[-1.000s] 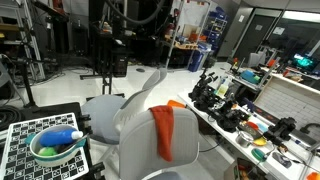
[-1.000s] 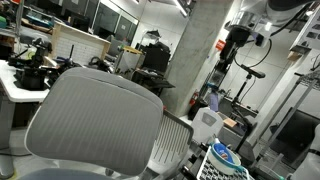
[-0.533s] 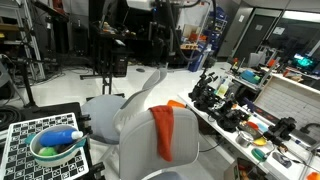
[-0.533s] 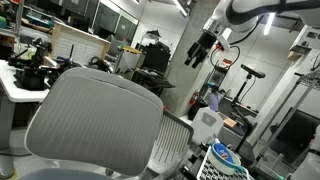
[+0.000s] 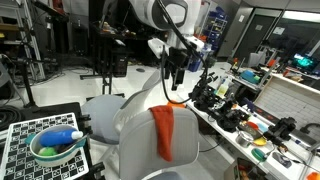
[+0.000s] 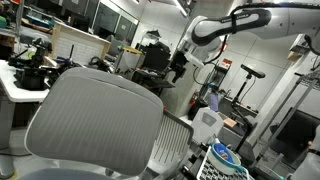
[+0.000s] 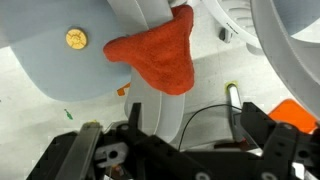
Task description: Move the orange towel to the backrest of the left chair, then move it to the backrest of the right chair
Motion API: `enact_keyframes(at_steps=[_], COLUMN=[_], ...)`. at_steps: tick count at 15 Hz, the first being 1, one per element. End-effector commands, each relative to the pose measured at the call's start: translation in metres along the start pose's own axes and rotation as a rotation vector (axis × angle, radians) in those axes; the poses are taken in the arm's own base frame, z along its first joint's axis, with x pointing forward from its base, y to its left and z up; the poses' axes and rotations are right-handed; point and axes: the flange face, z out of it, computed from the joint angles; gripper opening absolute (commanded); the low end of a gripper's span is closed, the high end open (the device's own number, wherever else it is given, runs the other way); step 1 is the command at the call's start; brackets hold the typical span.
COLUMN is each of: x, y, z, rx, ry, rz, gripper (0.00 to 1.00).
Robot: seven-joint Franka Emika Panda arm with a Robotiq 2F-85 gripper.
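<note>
My gripper needs to move down next, still open, onto the towel's top end (image 5: 163,108) (image 7: 166,62) at the upper edge of the backrest. The cloth is below its empty fingers and apart from them.
The orange towel (image 5: 162,134) hangs limp over the top edge of a broad pale grey backrest (image 5: 133,152) in the foreground; which chair that back belongs to I cannot tell. The left chair (image 5: 101,107) shows its round seat and thin curved back. The right chair (image 6: 95,125) fills an exterior view with its smooth shell, and no towel shows there. My gripper (image 5: 176,86) (image 6: 180,68) hovers above the towel, open and holding nothing. In the wrist view the towel (image 7: 156,55) lies beyond the open gripper (image 7: 190,130), apart from it.
A checkerboard board with a teal-rimmed white bowl (image 5: 55,146) (image 6: 225,158) stands beside the chairs. A workbench crowded with tools (image 5: 245,115) runs along one side. A small bright-orange piece (image 5: 177,103) lies near the towel's top. A white desk (image 6: 20,82) stands behind the shell.
The arm has swung into view and come down over the chairs, ending just above the towel. The gripper has stayed open. The towel and the chairs have not moved.
</note>
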Motion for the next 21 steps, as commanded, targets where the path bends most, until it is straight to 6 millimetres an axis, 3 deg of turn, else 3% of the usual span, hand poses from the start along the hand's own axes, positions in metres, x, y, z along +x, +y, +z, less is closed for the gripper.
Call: enact_keyframes(at_steps=[1, 7, 14, 15, 16, 21], x=[0.015, 0.008, 0.018, 0.020, 0.021, 0.027], y=[-0.014, -0.037, -0.026, -0.023, -0.021, -0.017], z=[0.033, 0.088, 0.132, 0.136, 0.138, 0.138], rx=[-0.032, -0.072, -0.128, -0.134, -0.138, -0.149], ry=[-0.054, -0.115, -0.160, -0.165, -0.169, -0.177], rz=[0.092, 0.123, 0.146, 0.149, 0.152, 0.152], gripper=[1.00, 1.00, 1.00, 0.83, 0.74, 0.35])
